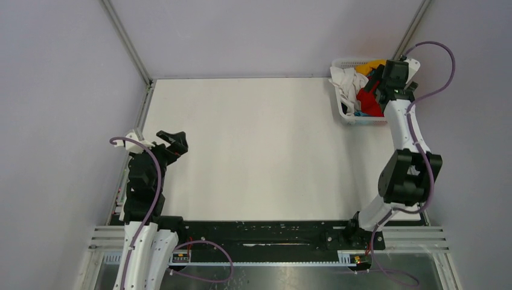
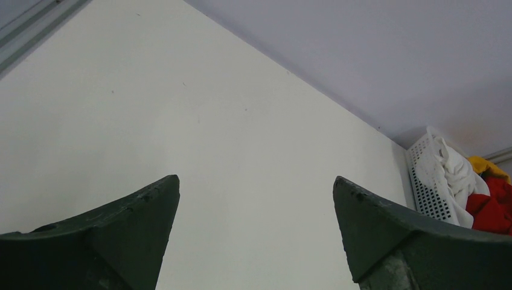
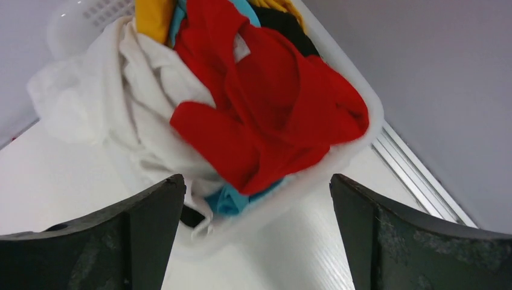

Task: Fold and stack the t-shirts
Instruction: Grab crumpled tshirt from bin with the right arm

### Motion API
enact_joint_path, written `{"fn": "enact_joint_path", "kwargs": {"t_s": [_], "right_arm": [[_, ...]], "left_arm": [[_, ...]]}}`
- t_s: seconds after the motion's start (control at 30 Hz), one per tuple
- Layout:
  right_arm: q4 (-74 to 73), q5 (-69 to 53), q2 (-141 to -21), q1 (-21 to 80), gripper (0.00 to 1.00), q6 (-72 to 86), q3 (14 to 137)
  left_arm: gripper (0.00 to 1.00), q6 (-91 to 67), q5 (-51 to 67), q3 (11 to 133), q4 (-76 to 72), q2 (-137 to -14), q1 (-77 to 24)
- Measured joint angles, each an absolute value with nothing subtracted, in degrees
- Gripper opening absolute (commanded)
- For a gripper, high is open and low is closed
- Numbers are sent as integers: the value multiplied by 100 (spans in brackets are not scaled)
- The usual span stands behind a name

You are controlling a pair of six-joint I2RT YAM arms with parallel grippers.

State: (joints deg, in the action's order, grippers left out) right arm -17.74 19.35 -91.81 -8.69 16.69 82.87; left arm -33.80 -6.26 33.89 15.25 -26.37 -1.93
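Note:
My right gripper is open above the raised folds of the red shirt (image 3: 272,115), and the shirt lies uncovered on top of the basket's pile. It will next lower its open fingers onto the folds and close.
The t-shirts lie bundled in a white lattice basket (image 1: 344,110) at the table's far right. The red shirt (image 3: 272,115) is on top, with a white shirt (image 3: 115,115) draped over the rim, a turquoise one (image 3: 226,199) under the red, a yellow one (image 3: 154,18) and a black one (image 3: 284,27) behind. My right gripper (image 3: 256,187) is open and empty, hovering just above the basket's near rim; in the top view it (image 1: 374,81) is over the pile. My left gripper (image 1: 175,145) is open and empty at the table's left side; its jaws stand wide apart (image 2: 256,184).
The white table (image 1: 253,151) stretches between the arms. The basket also shows at the far right of the left wrist view (image 2: 428,181). A metal rail (image 3: 416,175) runs along the table's right edge beside the basket. Grey walls close the back and sides.

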Motion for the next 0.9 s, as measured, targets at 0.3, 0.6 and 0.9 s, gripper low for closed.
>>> {"fn": "enact_joint_path", "kwargs": {"t_s": [0.3, 0.6, 0.9], "right_arm": [[-1955, 1863, -11351, -980, 79, 1461, 9802], [-2484, 1684, -11981, -1004, 0, 1280, 10543], [-2512, 996, -10326, -1052, 0, 1398, 9966]], "left_arm": [[99, -3328, -687, 3264, 1542, -2440, -185], [99, -3273, -659, 3264, 1549, -2475, -185], [99, -3262, -438, 3264, 1555, -2486, -185]]}}
